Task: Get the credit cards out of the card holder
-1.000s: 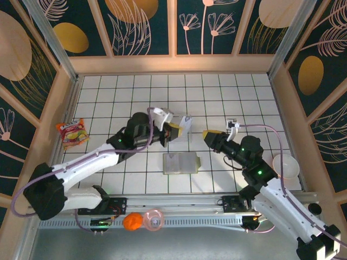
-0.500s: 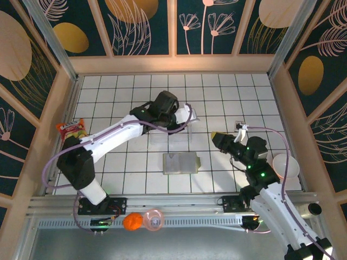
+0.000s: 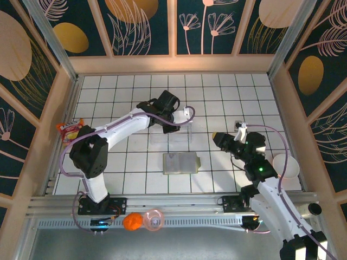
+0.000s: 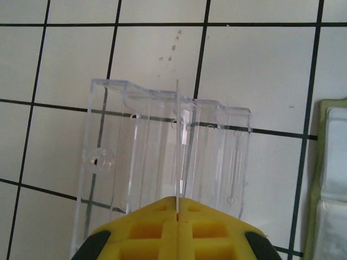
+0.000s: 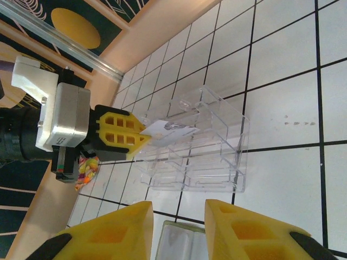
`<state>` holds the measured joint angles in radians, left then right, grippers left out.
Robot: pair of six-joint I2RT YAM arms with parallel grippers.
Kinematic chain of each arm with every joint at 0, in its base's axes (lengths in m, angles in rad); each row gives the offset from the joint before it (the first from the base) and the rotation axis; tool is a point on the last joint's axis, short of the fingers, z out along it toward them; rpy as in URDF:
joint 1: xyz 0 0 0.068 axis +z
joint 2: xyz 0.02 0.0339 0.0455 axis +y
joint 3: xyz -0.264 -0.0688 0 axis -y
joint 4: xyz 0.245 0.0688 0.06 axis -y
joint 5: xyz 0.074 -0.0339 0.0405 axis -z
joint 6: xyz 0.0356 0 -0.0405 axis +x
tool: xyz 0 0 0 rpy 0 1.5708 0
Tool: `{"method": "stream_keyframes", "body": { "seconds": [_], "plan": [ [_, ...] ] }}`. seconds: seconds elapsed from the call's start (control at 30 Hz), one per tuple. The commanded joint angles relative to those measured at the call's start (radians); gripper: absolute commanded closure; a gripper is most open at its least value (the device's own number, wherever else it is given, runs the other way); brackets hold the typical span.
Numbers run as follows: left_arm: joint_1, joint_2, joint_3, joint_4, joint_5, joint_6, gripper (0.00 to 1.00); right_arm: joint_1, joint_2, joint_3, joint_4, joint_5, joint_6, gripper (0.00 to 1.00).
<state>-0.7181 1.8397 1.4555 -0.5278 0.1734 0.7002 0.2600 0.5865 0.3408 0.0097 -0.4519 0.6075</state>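
The thin white credit card will stand in the clear plastic tray (image 3: pixel 162 135) next, as the left gripper will lower to put it there and then release the card.
The olive-green card holder (image 3: pixel 180 162) lies open on the tiles, its pale inside up; it also shows as the card holder (image 4: pixel 325 179) and the card holder (image 5: pixel 187 241). My left gripper (image 3: pixel 178 118) is shut on a thin white credit card (image 3: pixel 188 113) over the clear plastic tray (image 3: pixel 162 135). From the left wrist the left gripper (image 4: pixel 177 199) pinches the credit card (image 4: pixel 177 146) edge-on above the tray (image 4: pixel 135 157). My right gripper (image 3: pixel 219 140) is open and holds nothing, right of the card holder. Beyond the right gripper (image 5: pixel 176 227) I see the credit card (image 5: pixel 168 130) above the tray (image 5: pixel 217 151).
A snack packet (image 3: pixel 70 130) lies by the left wall. A white bowl (image 3: pixel 286 165) sits at the right. An orange (image 3: pixel 132 221) and a pink tape roll (image 3: pixel 154 219) rest on the front rail. Wooden walls ring the tiled floor.
My left arm has swung up and back from beside the card holder, carrying the card over the clear tray. My right gripper has drawn back slightly to the right.
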Motion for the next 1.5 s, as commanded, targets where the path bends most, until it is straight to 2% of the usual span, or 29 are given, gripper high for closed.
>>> {"method": "stream_keyframes", "body": {
  "seconds": [0.0,0.63,1.0,1.23,1.37,1.47],
  "plan": [
    [0.0,0.048,0.027,-0.041,-0.02,0.045,1.0,-0.018,0.003,-0.003,0.018,-0.026,-0.017,0.69],
    [0.0,0.076,0.035,-0.054,0.01,0.12,1.0,-0.051,0.046,-0.009,0.052,-0.073,-0.009,0.69],
    [0.0,0.116,0.06,-0.086,0.027,0.118,1.0,-0.055,0.053,-0.013,0.067,-0.081,-0.002,0.69],
    [0.0,0.146,0.09,-0.096,-0.012,0.074,1.0,-0.055,0.052,-0.012,0.069,-0.087,-0.003,0.69],
    [0.0,0.159,0.125,-0.105,-0.014,0.035,0.85,-0.055,0.049,-0.011,0.073,-0.096,-0.002,0.69],
    [0.0,0.15,0.143,-0.102,-0.019,0.013,0.8,-0.055,0.046,-0.014,0.074,-0.1,0.0,0.69]
  ]
}}
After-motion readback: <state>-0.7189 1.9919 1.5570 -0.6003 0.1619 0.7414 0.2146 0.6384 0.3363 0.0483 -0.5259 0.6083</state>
